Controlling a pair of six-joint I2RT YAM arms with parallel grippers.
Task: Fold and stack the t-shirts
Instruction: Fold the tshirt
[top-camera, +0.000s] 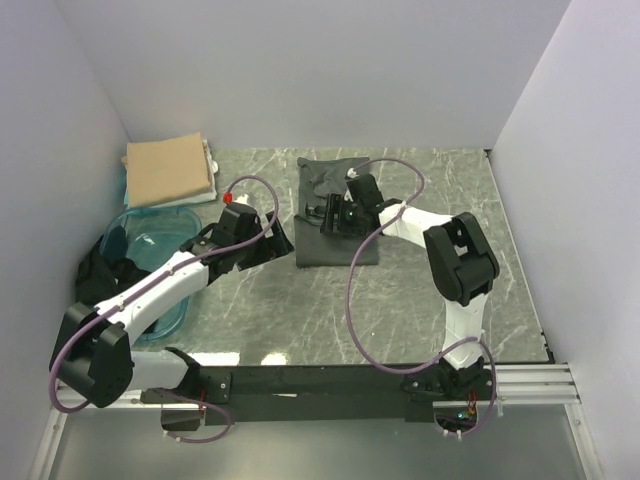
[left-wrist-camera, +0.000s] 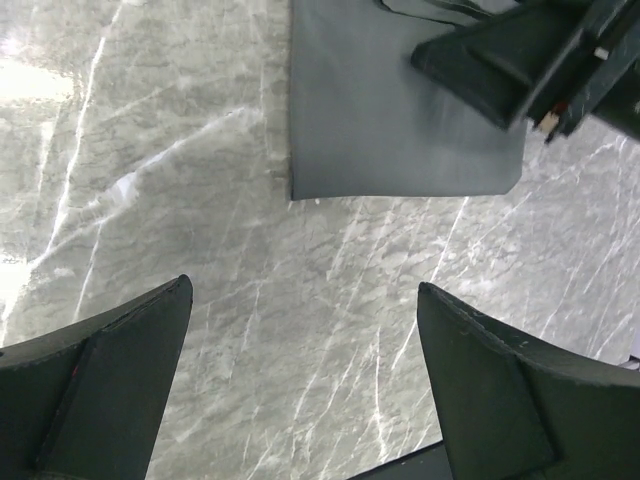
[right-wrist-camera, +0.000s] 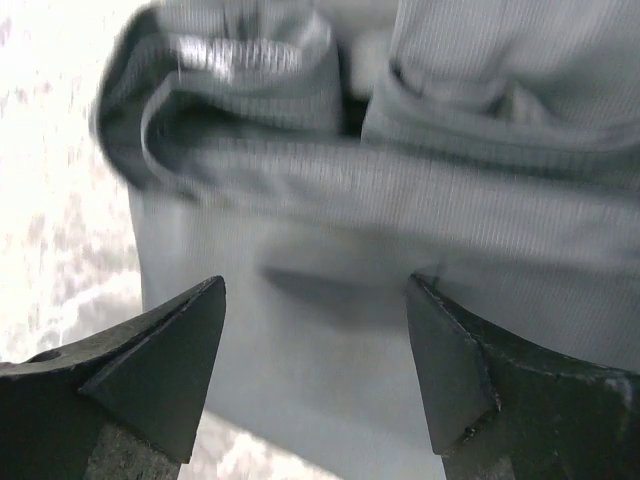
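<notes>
I will move my left gripper down and across to the shirt's near tub-side corner (top-camera: 299, 264) (left-wrist-camera: 297, 192) next, because that corner is below it and to its right in the top view.
A dark charcoal-grey t-shirt (top-camera: 338, 240) lies partly folded on the marble table at centre, with a bunched sleeve at its far end. My right gripper (top-camera: 322, 213) is open and empty just above the shirt's left part. In the right wrist view the shirt's folds (right-wrist-camera: 420, 200) lie close under the open gripper (right-wrist-camera: 315, 300). My left gripper (top-camera: 278, 240) is open and empty over bare table, left of the shirt's near left corner (left-wrist-camera: 300, 190). A tan t-shirt (top-camera: 168, 170) lies folded at the back left. Black cloth (top-camera: 95, 268) lies at the far left, mostly hidden.
A translucent teal tub (top-camera: 150, 245) stands on the left under my left arm. White walls close in the table on three sides. The right gripper's finger (left-wrist-camera: 500, 60) shows in the left wrist view above the shirt. A black rail (top-camera: 330, 380) runs along the near edge.
</notes>
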